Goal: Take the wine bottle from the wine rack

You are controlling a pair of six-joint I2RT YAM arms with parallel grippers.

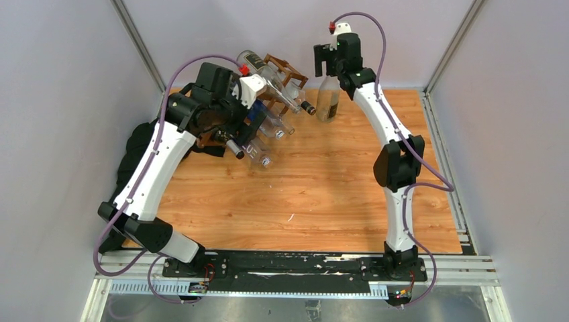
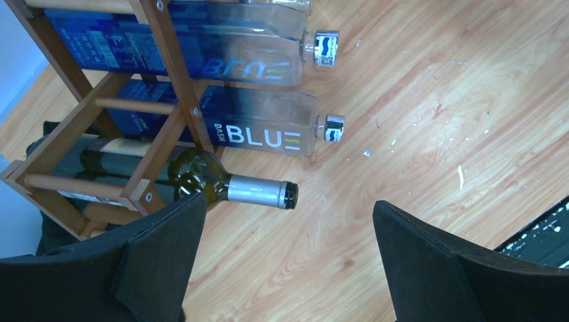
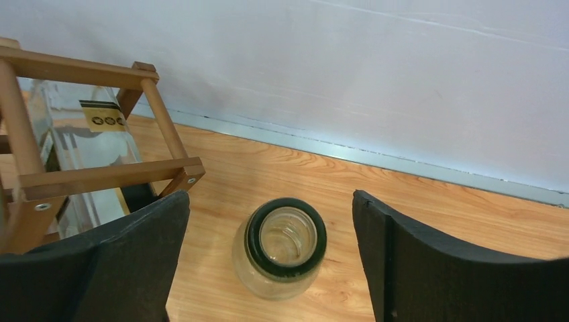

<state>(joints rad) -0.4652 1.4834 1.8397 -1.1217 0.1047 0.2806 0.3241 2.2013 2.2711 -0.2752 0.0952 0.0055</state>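
I will move my right gripper back onto the neck of the rack's top clear bottle (image 1: 289, 101), because that neck is back and to the gripper's left in the top view.
The dark brown wooden wine rack (image 1: 284, 70) stands at the back left and holds several bottles. In the left wrist view, a dark green wine bottle (image 2: 201, 176) with a silver foil neck lies in a bottom cell of the rack (image 2: 168, 64), its neck pointing out over the table. My left gripper (image 2: 288, 265) is open and empty, high above that neck. My right gripper (image 3: 272, 261) is open, straddling above a clear bottle (image 3: 285, 245) that stands upright on the table beside the rack (image 3: 100, 176); this bottle also shows in the top view (image 1: 327, 100).
Two clear bottles with blue labels (image 2: 268, 137) lie in the rack cells above the green one. Another clear bottle (image 3: 80, 147) lies in the rack's near end in the right wrist view. The back wall (image 3: 335, 80) is close behind the upright bottle. A black cloth (image 1: 137, 144) lies by the rack's left.
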